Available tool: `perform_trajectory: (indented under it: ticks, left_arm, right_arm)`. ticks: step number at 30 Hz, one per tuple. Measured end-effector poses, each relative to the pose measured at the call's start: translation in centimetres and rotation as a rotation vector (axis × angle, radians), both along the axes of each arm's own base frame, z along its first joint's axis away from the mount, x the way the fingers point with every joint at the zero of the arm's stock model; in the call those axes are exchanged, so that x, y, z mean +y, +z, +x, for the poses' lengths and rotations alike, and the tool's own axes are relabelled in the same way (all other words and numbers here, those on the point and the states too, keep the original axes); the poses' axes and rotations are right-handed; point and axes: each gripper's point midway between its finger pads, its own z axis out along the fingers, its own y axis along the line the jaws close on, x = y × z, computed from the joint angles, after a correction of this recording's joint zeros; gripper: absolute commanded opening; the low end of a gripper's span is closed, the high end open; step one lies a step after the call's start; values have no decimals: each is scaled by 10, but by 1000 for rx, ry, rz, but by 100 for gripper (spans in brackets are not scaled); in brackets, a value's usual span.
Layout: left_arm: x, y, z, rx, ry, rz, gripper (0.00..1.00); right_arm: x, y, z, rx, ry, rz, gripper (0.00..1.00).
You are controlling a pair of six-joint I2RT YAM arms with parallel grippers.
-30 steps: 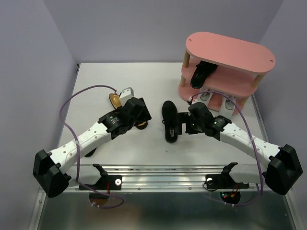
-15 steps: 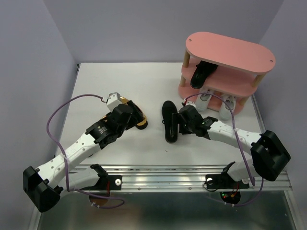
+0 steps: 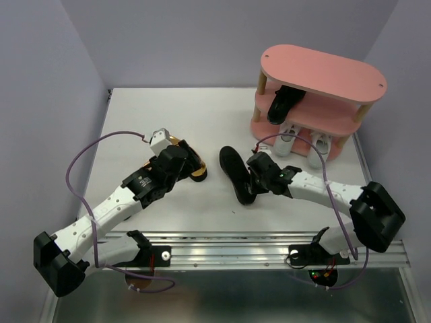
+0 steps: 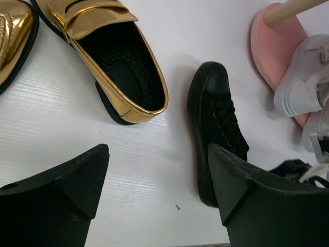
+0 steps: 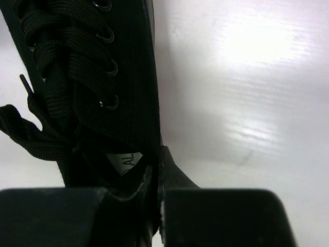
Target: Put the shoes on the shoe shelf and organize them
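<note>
I should next raise the shoe outward with my right gripper onto the middle shelf's free part [image 3: 328,114] beside the second black shoe and release it, as that is above and outward.
A black lace-up shoe [image 3: 232,161] lies on the table left of the shoe shelf [image 3: 323,70]. My right gripper [image 3: 250,177] is shut on its side wall near the heel; in the right wrist view the wall [image 5: 128,77] is pinched between the right gripper's [image 5: 159,172] jaws. My left gripper [image 3: 191,162] hangs open over two shiny gold shoes [image 3: 198,173], nothing between its fingers. In the left wrist view the left gripper [image 4: 159,177] is below a gold shoe [image 4: 121,67], with the black shoe [image 4: 216,123] to the right. A second black shoe [image 3: 281,104] sits on the shelf's middle tier.
White sneakers [image 3: 291,138] stand on the shelf's bottom board [image 3: 259,128], also seen as white sneakers [image 4: 306,82] on the pink board [image 4: 270,46] in the left wrist view. The other gold shoe [image 4: 13,36] lies at far left. Purple walls enclose the table.
My right gripper reached in and shut on the black shoe's side, turning the shoe's toe slightly left. The left arm drew back toward the near left, still open over the gold shoes.
</note>
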Motion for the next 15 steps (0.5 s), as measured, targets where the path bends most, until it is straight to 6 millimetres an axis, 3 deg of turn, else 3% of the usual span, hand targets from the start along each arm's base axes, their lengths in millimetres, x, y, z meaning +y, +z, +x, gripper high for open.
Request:
perform_trajectory:
  ticks: [7,15]
  left_arm:
    - [1,28,23,-70,36,53,88]
    - [1,54,42,-131,52,89,88]
  right_arm:
    - [-28,53,-26,-63,32,1,1]
    - [-57,96,-60,-117,64,57,1]
